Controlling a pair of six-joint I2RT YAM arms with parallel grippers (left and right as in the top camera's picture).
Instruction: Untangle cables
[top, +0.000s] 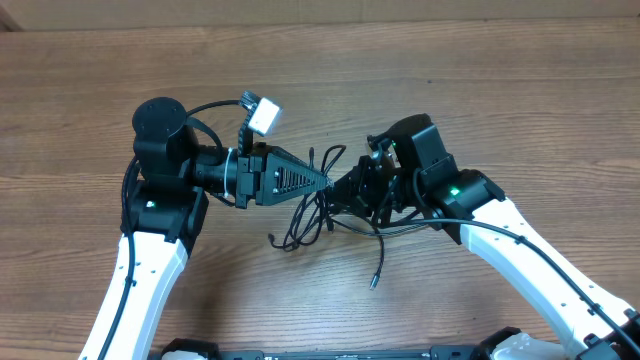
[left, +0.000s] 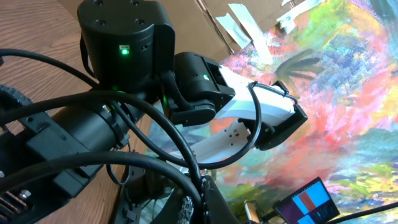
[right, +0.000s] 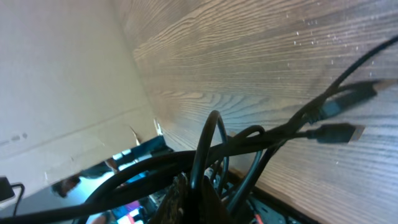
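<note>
My right gripper draws the piece of cable to the right in the overhead view next, spreading the bunched cable loops, and releases it, since bare tabletop lies there.
The cables (top: 300, 222) are a tangle of thin black cords held up above mid-table by the grippers, with loops hanging down from where the two meet. One strand trails to a plug end (top: 375, 282) nearer the front. My left gripper (top: 322, 183) points right, and in its wrist view it (left: 200, 200) is shut on a black cord (left: 198, 177). From the right, my right gripper (top: 340, 190) almost touches the left one. Its wrist view shows it (right: 198, 198) shut on a looped strand (right: 208, 143), with two silver-tipped plugs (right: 348, 132) above the wood.
The wooden table (top: 500, 90) stretches around the tangle. A white camera block (top: 262, 112) sits on the left arm. The right arm's black wrist (top: 415, 150) and white link (top: 520, 250) cross the right side. Cardboard and a painted backdrop (left: 348, 93) show behind.
</note>
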